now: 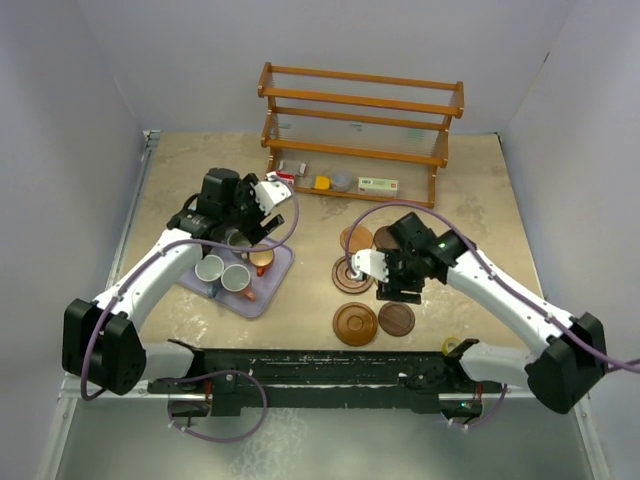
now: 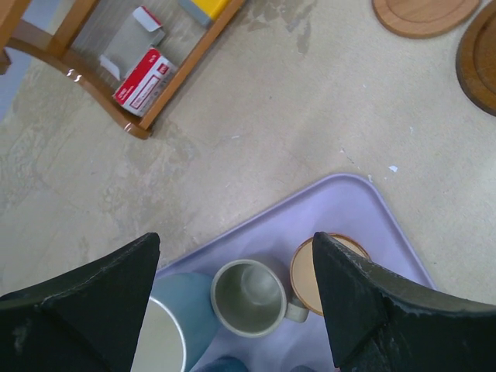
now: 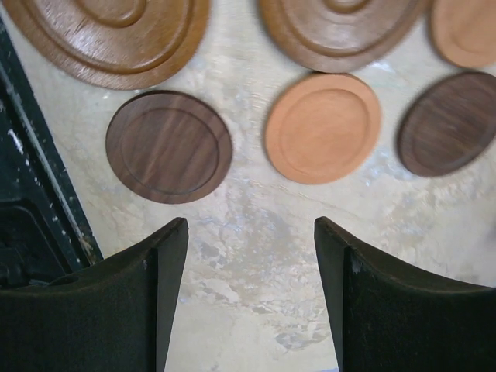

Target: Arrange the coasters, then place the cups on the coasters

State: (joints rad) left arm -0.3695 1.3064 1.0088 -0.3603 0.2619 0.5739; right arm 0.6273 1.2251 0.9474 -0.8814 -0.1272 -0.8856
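Next I will move my left gripper left in the wrist view and down, fingers astride the pale blue cup's upturned rim [image 2: 168, 315], which lies below it on that side.
Several cups stand on the lavender tray [image 2: 341, 209]. A grey-green cup [image 2: 249, 297] sits below the gap of my open left gripper [image 2: 236, 248], with a pale blue cup [image 2: 167, 325] on its left and a copper-orange cup [image 2: 310, 275] partly behind the right finger. From above, the left gripper [image 1: 252, 238] hovers over the tray's far end. My right gripper [image 3: 252, 232] is open and empty over bare table. Beyond it lie a dark brown coaster [image 3: 169, 146], a light brown coaster [image 3: 322, 127], another dark one [image 3: 449, 122] and two grooved coasters [image 3: 108, 35].
A wooden shelf rack [image 1: 360, 120] stands at the back with small boxes [image 1: 380, 184] on its lowest level. A red and white box [image 2: 145, 80] lies by the rack's foot. The black base rail [image 1: 320, 365] runs along the near edge.
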